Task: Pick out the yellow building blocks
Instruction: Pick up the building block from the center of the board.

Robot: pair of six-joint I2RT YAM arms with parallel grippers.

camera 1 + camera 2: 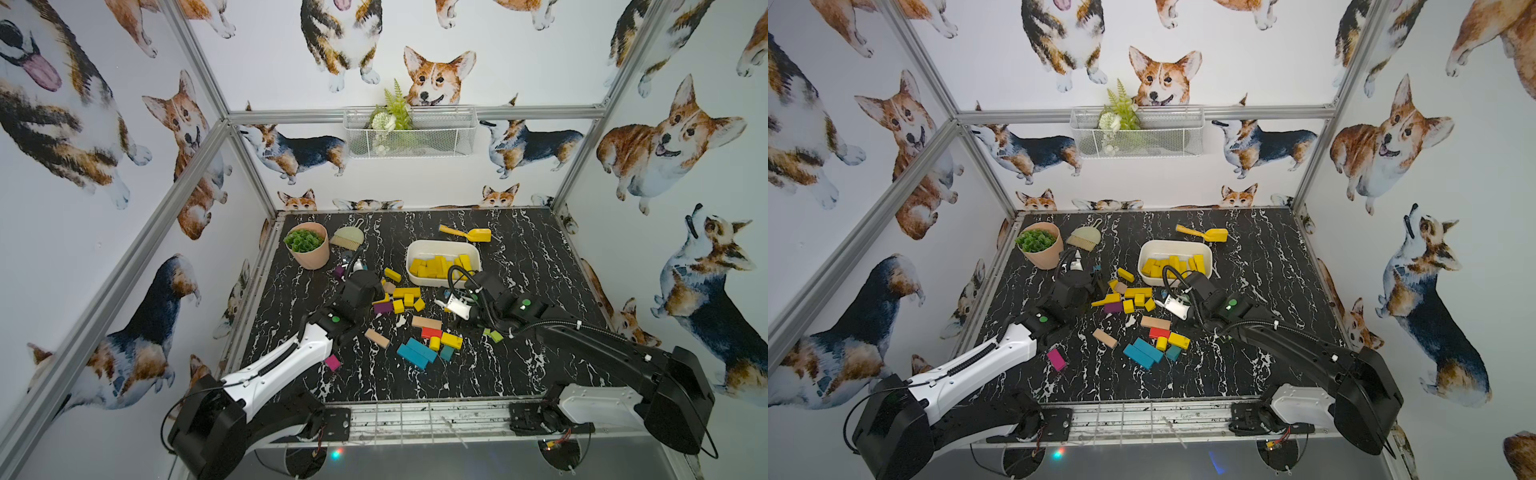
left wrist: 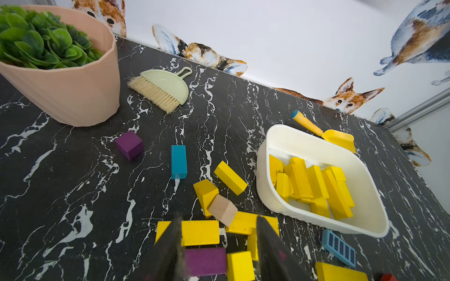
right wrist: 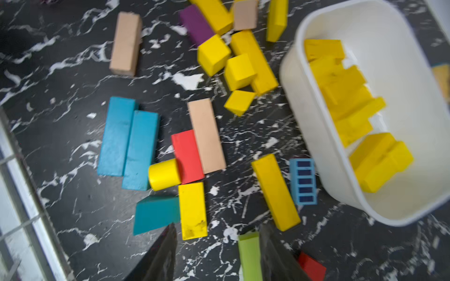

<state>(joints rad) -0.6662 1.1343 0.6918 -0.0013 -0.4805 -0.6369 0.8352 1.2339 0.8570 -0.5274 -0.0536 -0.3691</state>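
Observation:
The yellow bar beside the short cylinder [image 3: 192, 210] lies below the right gripper, so the gripper needs to go down onto the bar with its fingers open, away from the green block [image 3: 249, 255].
Several yellow building blocks [image 1: 440, 266] lie in the white tub [image 1: 442, 243]. More of them sit loose in a cluster [image 1: 405, 297] at mid-table, and a yellow bar [image 1: 451, 340] and short cylinder [image 1: 434, 343] lie nearer the front. My left gripper [image 1: 376, 296] hovers open over the cluster. In the left wrist view its jaws [image 2: 219, 223] frame a yellow bar [image 2: 199, 232], a purple block [image 2: 205, 261] and a yellow cube [image 2: 239, 266], holding nothing. My right gripper [image 1: 442, 302] hangs open and empty in front of the tub. In its wrist view [image 3: 219, 228] a green block [image 3: 249, 255] lies beside one finger.
A potted plant [image 1: 309, 247] and hand brush [image 1: 348, 237] stand at the back left. A yellow plastic shovel [image 1: 465, 234] lies behind the tub. Teal [image 1: 417, 353], tan [image 1: 377, 338], red [image 1: 431, 332] and magenta [image 1: 332, 362] blocks are scattered in front.

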